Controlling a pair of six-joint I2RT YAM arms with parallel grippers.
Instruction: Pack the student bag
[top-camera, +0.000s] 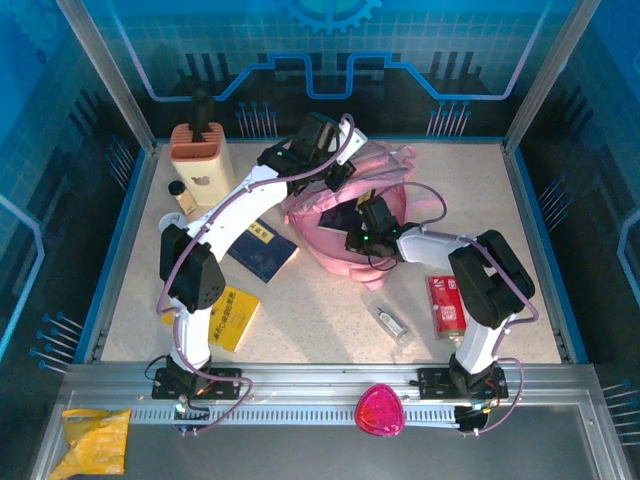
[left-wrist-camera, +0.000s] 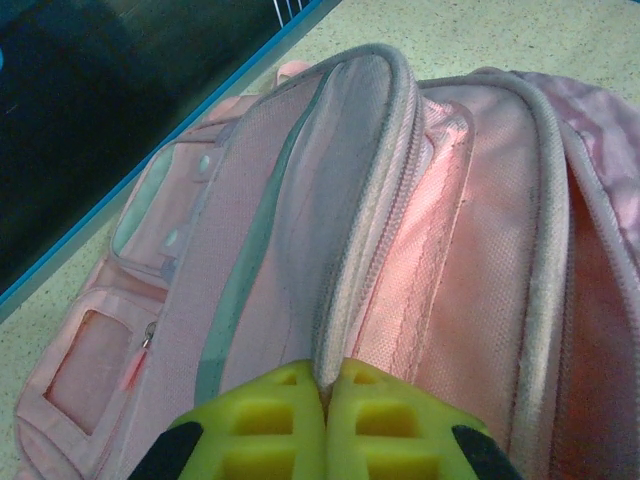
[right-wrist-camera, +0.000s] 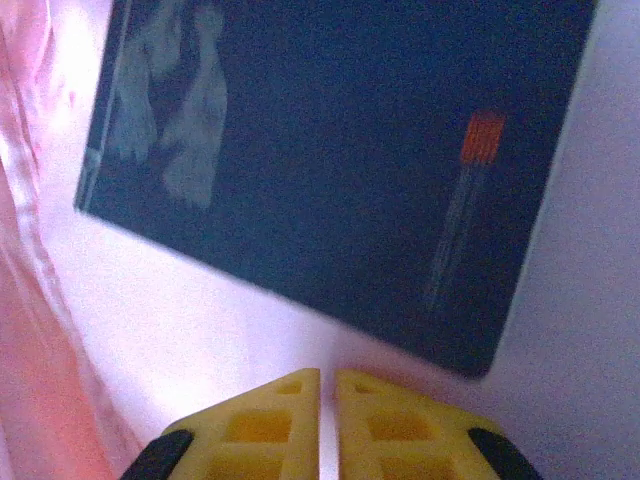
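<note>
I will next bring my left gripper down and back over the bag's open compartment (top-camera: 328, 238), then let go of the flap's zip edge.
The student bag (top-camera: 345, 235), a big soft pink backpack, lies mid-table with its main compartment held open. My left gripper (left-wrist-camera: 327, 375) is shut on the grey-pink zip edge of the bag's flap (left-wrist-camera: 370, 200) and holds it up; from above it sits at the bag's far side (top-camera: 328, 172). My right gripper (right-wrist-camera: 327, 380) reaches into the opening (top-camera: 362, 228). Its jaws stand slightly open with nothing between them. Just beyond its fingertips a dark blue book (right-wrist-camera: 330, 150) lies flat on the pale pink lining (right-wrist-camera: 180, 320).
On the table left of the bag are another dark blue book (top-camera: 262, 250) and a yellow book (top-camera: 230, 315). A pen holder (top-camera: 200, 160) stands at the back left. A red box (top-camera: 445, 305) and a small clear item (top-camera: 388, 320) lie near the right arm. A magenta object (top-camera: 380, 410) rests on the front rail.
</note>
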